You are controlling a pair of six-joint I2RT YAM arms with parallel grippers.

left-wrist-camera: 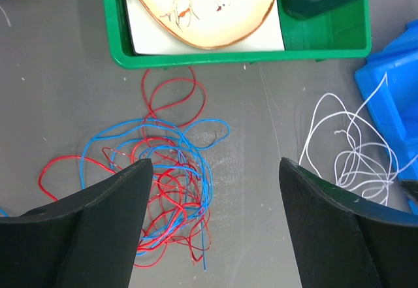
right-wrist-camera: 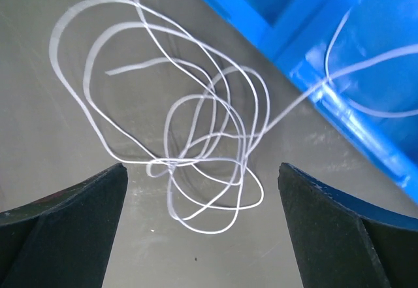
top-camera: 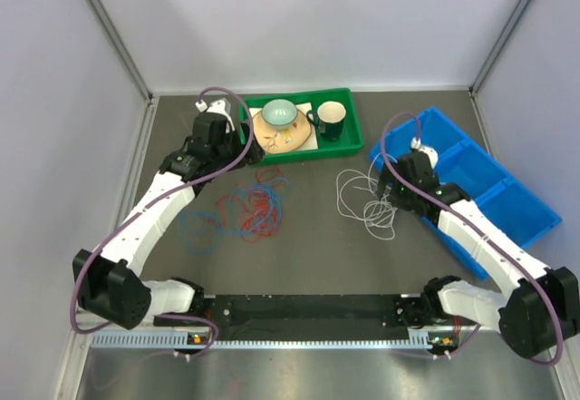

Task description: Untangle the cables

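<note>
My right gripper lowers its open fingers around the white cable's crossing parts next and closes, since they bunch just below it beside the blue bin.
The red and blue cables lie in one tangle [top-camera: 258, 205] on the grey table, with a blue loop [top-camera: 198, 229] trailing to the left. In the left wrist view this tangle [left-wrist-camera: 171, 183] sits by my left finger [left-wrist-camera: 111, 216]. My left gripper [left-wrist-camera: 215, 165] hovers open over the table with nothing between its fingers. The white cable [top-camera: 367, 199] lies apart to the right in loose loops. My right gripper [right-wrist-camera: 202, 168] hangs open just above the white cable [right-wrist-camera: 209, 145], holding nothing. One white strand runs over the blue bin's edge [right-wrist-camera: 353, 66].
A green tray [top-camera: 349, 146] at the back holds a plate [top-camera: 276, 135], a pale bowl [top-camera: 279, 112] and a dark mug [top-camera: 330, 119]. A blue divided bin [top-camera: 507, 205] stands along the right side, close to my right arm.
</note>
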